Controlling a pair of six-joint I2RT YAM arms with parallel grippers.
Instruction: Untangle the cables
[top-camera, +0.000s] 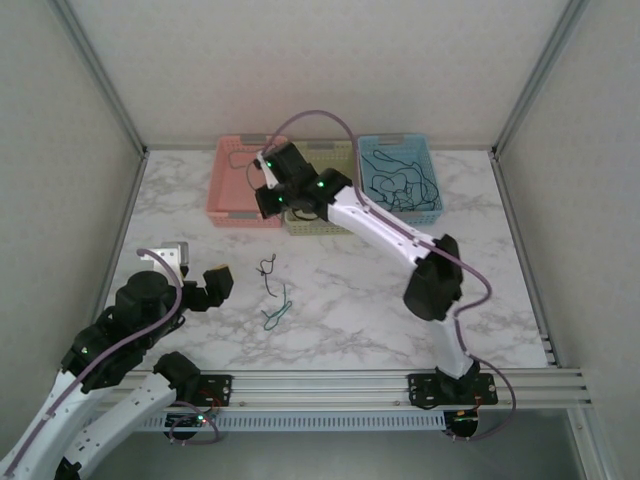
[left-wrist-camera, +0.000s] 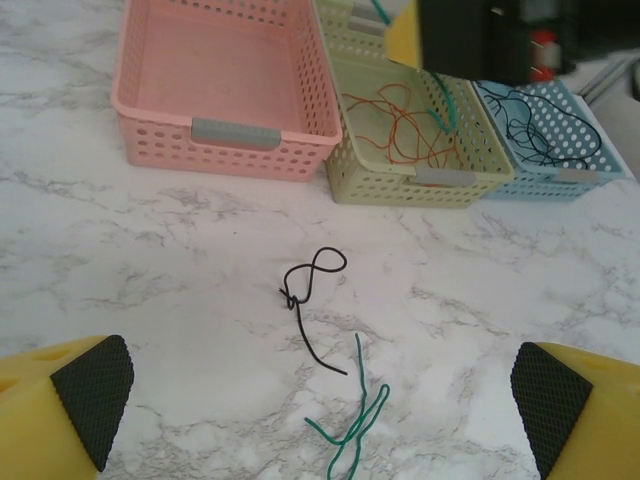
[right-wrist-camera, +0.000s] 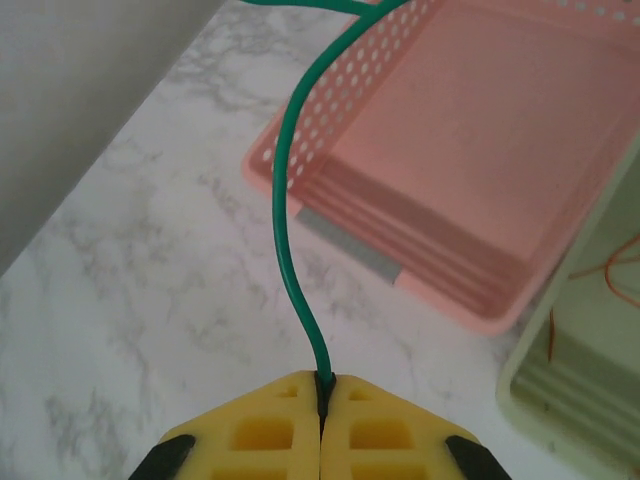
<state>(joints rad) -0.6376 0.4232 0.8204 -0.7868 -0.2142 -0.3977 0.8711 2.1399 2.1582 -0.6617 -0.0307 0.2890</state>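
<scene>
My right gripper needs to move outward and down over the pink basket's bottom next and let go of the green cable's end there, because the other baskets hold orange and black cables.
My right gripper (right-wrist-camera: 322, 380) is shut on the end of a green cable (right-wrist-camera: 283, 200), which rises from the yellow fingers and curves over the near corner of the pink basket (right-wrist-camera: 400, 260). From above, that gripper (top-camera: 266, 158) hovers over the baskets at the back. On the marble lie a looped black cable (left-wrist-camera: 305, 290) and, nearer to me, a folded green cable (left-wrist-camera: 350, 425), apart from each other. My left gripper (left-wrist-camera: 320, 410) is open wide and empty, raised at the front left (top-camera: 205, 285), with both loose cables ahead of its fingers.
Three baskets stand in a row at the back. The pink basket (left-wrist-camera: 160, 140) is empty. Orange cables lie in the yellow-green basket (left-wrist-camera: 380, 190), and black cables in the blue basket (left-wrist-camera: 540, 185). A metal frame edges the table.
</scene>
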